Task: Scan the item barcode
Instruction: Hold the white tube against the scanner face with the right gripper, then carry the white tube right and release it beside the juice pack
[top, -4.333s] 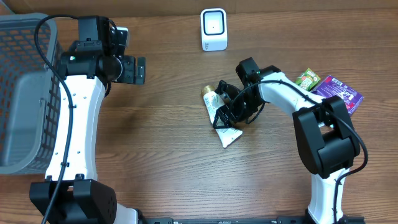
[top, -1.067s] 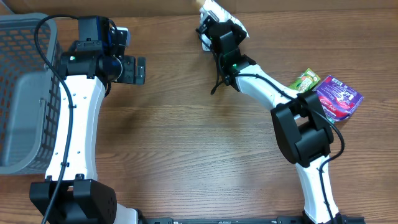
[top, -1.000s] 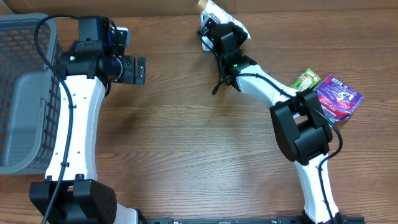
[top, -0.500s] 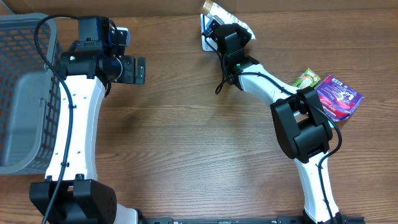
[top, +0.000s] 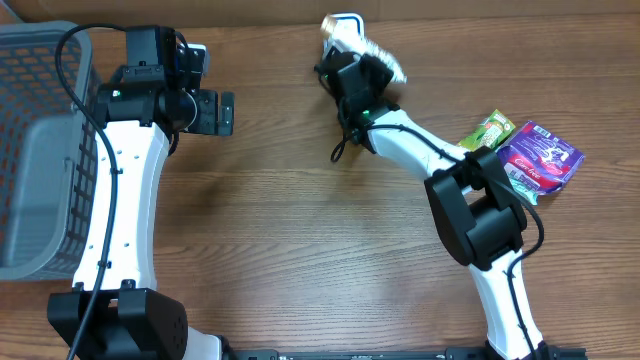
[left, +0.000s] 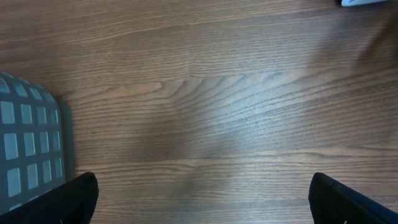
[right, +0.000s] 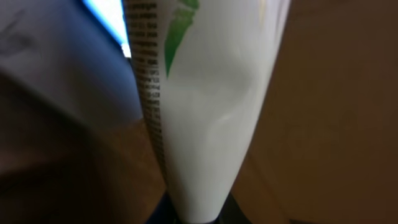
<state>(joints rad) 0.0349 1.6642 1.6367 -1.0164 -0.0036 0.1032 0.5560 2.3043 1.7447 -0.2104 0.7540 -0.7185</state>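
Note:
I should move my right gripper to the right in the overhead view and down, beside the green snack packet, to let go of the tube (top: 382, 64), since packets lie together there.
The item is a white tube (right: 205, 106) with green print and small text, filling the right wrist view. My right gripper (top: 352, 72) is shut on its lower end, holding it up just in front of the white barcode scanner (top: 345, 24) at the table's far edge. From overhead the tube (top: 382, 64) is motion-blurred, over the scanner. A blue-white glow (right: 107, 17) shows behind the tube. My left gripper (top: 226, 112) hangs open over bare wood at the upper left, its fingertips (left: 74, 199) wide apart and nothing between them.
A grey mesh basket (top: 40, 150) stands at the left edge, and its corner (left: 28, 149) shows in the left wrist view. A green snack packet (top: 492, 128) and a purple packet (top: 542, 155) lie at the right. The scanner's corner (left: 368, 2) shows at the top right of the left wrist view.
The right gripper has brought the tube up to the scanner, which it now largely hides. The left arm has not moved.

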